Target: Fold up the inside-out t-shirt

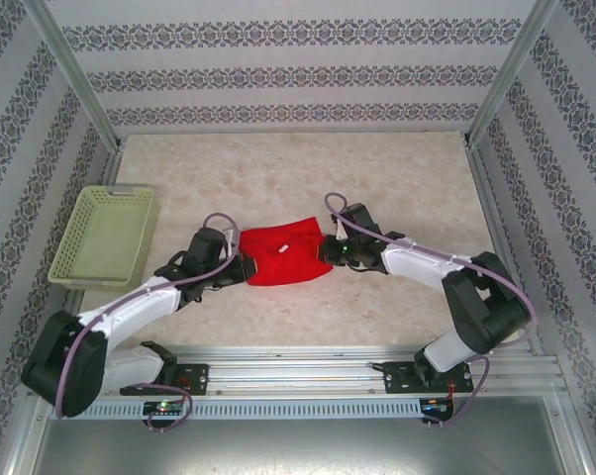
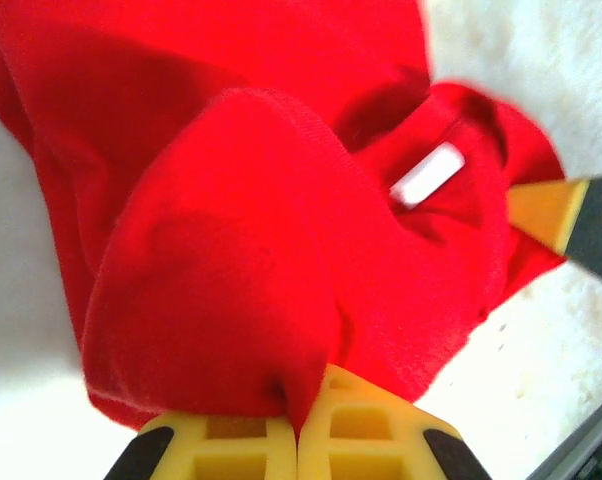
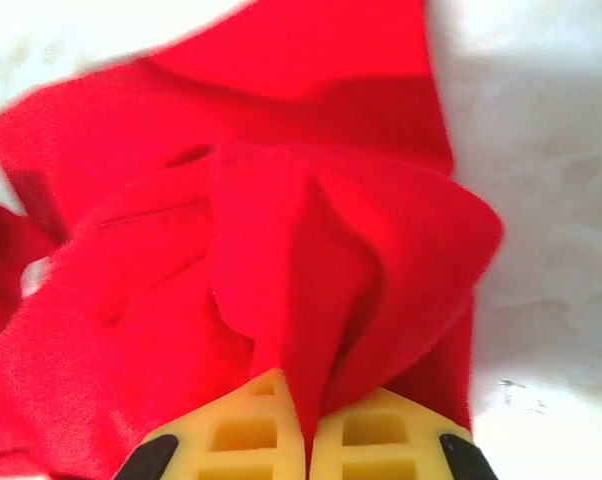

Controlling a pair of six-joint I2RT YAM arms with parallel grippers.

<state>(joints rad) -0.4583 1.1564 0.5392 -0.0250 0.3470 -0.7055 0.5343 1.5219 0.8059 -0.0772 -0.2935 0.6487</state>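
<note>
Next, my left gripper carries the pinched corner outward to the shirt's far edge (image 1: 248, 232) and releases it there, as the shirt is only partly folded over.
The right-side-out t-shirt (image 1: 283, 257) is a bright red bunch of cloth on the table between the two arms, with a small white label (image 1: 285, 248) showing. My left gripper (image 1: 242, 267) is at its left edge, shut on a pinch of red cloth (image 2: 231, 270) that rises from between the yellow fingers (image 2: 371, 440). At the right edge my right gripper (image 1: 325, 251) is shut on another fold (image 3: 321, 300) of the shirt. In the left wrist view the label (image 2: 427, 173) lies beyond the fold, and the other gripper's yellow fingertip (image 2: 546, 212) shows at the right.
A pale green basket (image 1: 105, 237) stands at the table's left side. The pale marbled tabletop (image 1: 298, 168) stretches behind the shirt. Patterned walls and metal posts enclose the table; a metal rail (image 1: 308, 371) runs along the near edge.
</note>
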